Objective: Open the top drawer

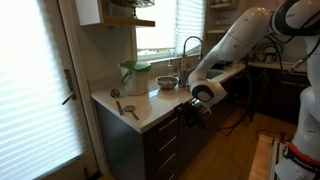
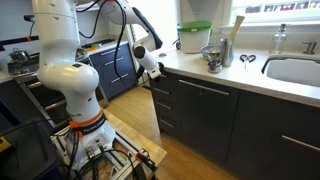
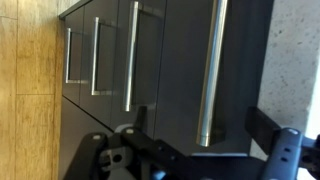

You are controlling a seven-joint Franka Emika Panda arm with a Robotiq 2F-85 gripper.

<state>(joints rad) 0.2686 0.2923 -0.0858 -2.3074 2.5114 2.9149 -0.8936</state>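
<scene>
I need to move my gripper a little along the handle from its near end next. Then I should close both fingers on the bar (image 1: 176, 121) (image 3: 209, 108), because it runs between them.
The top drawer (image 3: 240, 60) has a dark brown front and a slim metal bar handle (image 3: 212, 70). It sits just under the light countertop and lies flush with the taller drawers below it. It also shows in both exterior views (image 1: 163, 126) (image 2: 196, 90). My gripper (image 3: 200, 132) is open. Its two dark fingers stand on either side of the near end of the handle, close in front of the drawer front, without touching the bar. In both exterior views the gripper (image 1: 196, 106) (image 2: 152, 72) hangs at the counter's edge, level with the top drawer.
The counter (image 1: 150, 108) carries a green-lidded container (image 1: 134, 76), a metal bowl (image 1: 166, 83) and utensils (image 1: 128, 109). A sink (image 2: 295, 70) and faucet (image 1: 190, 48) lie further along. The taller lower drawers (image 3: 100, 60) sit below, over a wood floor (image 3: 25, 90). The robot's base stand (image 2: 95, 150) stands nearby.
</scene>
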